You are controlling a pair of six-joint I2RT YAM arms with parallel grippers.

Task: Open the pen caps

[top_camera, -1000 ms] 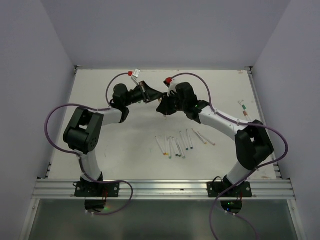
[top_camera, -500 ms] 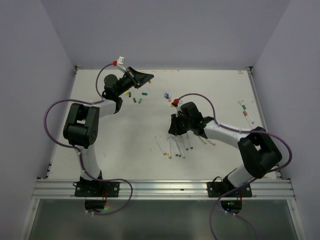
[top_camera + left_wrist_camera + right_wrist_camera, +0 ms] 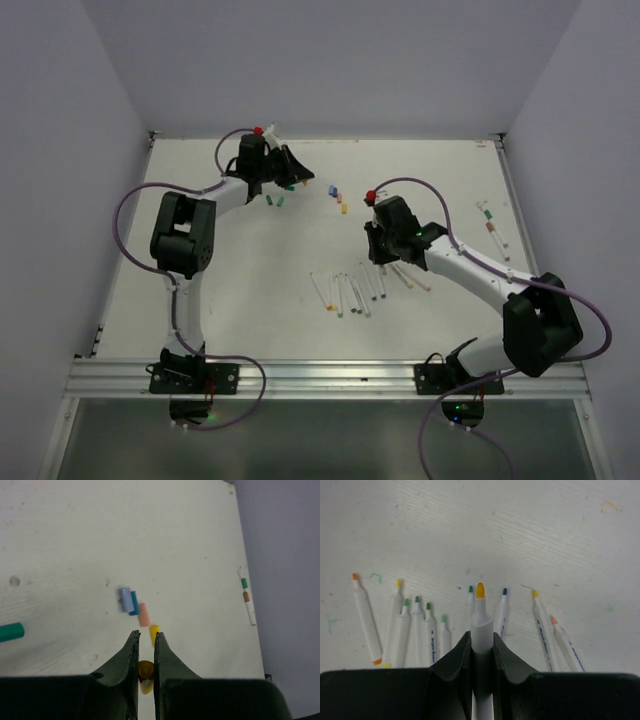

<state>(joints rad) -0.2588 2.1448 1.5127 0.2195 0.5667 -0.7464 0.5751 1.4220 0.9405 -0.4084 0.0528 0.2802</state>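
Observation:
I will next move my right gripper down and back into the gap between the blue-tipped and yellow-tipped pens and let go of the white pen (image 3: 481,624) there, because bare tabletop shows in that gap.
My left gripper (image 3: 145,635) is shut on a small yellow-orange pen cap (image 3: 145,670), held above the back of the table, just left of the middle (image 3: 300,179). On the table beyond its tips lie several loose caps: lavender (image 3: 124,599), blue (image 3: 133,603), pink-orange (image 3: 144,614) and yellow (image 3: 154,631). My right gripper (image 3: 481,636) is shut on an uncapped white pen (image 3: 481,624) with a yellow tip. It hovers over the far end (image 3: 379,260) of a row of several uncapped pens (image 3: 430,632).
A green cap (image 3: 11,631) lies to the left, with more green caps (image 3: 276,200) near the left gripper. Two capped pens (image 3: 491,226) lie at the right edge. The table's back wall and side rims are close by.
The grippers were together at mid-table a second ago. They have pulled apart: the left moved back and down with the cap, and the right came down toward the pen row with the pen.

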